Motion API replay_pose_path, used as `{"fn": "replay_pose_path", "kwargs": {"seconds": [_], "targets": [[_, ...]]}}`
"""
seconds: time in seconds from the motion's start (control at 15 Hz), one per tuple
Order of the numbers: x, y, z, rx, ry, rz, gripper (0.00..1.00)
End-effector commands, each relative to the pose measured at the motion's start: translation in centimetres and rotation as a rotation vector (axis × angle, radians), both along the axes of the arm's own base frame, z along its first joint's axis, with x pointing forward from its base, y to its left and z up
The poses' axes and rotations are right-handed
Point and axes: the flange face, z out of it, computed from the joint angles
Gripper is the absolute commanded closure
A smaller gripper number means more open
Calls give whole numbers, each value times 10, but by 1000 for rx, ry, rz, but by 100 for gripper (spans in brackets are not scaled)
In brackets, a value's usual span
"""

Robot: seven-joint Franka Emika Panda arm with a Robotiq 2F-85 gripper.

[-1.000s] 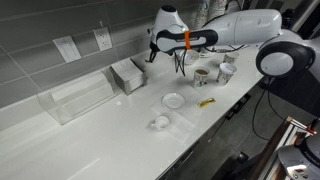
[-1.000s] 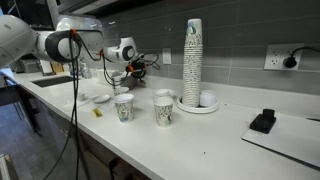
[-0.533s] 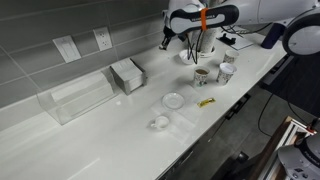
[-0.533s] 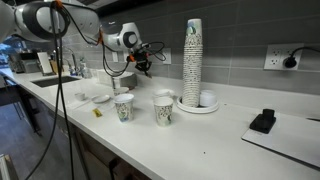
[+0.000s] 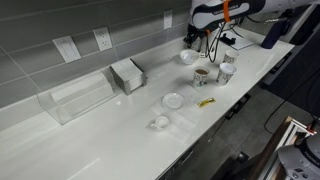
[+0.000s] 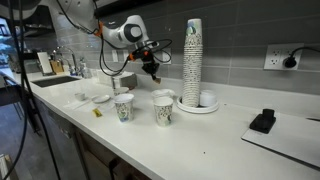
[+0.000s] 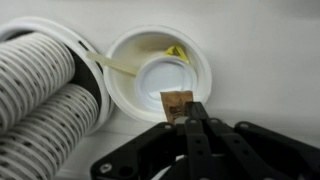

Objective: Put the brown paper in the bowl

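The gripper lowers a little toward the middle of the white bowl [image 7: 160,70] next, staying above the bowl's rim, and releases the paper. That middle lies below it, beyond its fingers.
My gripper [image 7: 192,110] is shut on the brown paper [image 7: 175,101], a small brown piece held at the fingertips. In the wrist view it hangs over the near rim of the white bowl [image 7: 160,70], which has a yellow scrap inside. In both exterior views the gripper [image 5: 212,36] [image 6: 151,68] is raised above the counter, close to the bowl [image 5: 188,57] [image 6: 165,93] by the wall. The paper can be made out at the fingertips in exterior view 2, but not in exterior view 1.
A tall stack of paper cups [image 6: 192,58] [image 7: 40,100] stands on a plate right beside the bowl. Two patterned paper cups [image 5: 202,75] [image 5: 225,70] stand in front of it. A flat saucer [image 5: 174,100], a small cup [image 5: 160,122] and a yellow stick [image 5: 206,102] lie further along the counter.
My arm has swung along the counter towards the cup stack and risen, carrying the paper; it now hangs by the bowl.
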Motion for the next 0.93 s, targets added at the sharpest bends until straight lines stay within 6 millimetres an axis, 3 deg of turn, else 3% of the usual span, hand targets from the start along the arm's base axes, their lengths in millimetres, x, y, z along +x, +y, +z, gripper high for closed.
{"fn": "replay_pose_path", "kwargs": {"seconds": [0.0, 0.33, 0.73, 0.8, 0.87], "targets": [[-35, -3, -13, 14, 29, -112, 100], [-27, 2, -30, 36, -65, -178, 100], [-14, -14, -41, -1, -131, -240, 100], [-11, -16, -44, 0, -142, -245, 74], [-9, -17, -46, 2, -150, -252, 73]]}}
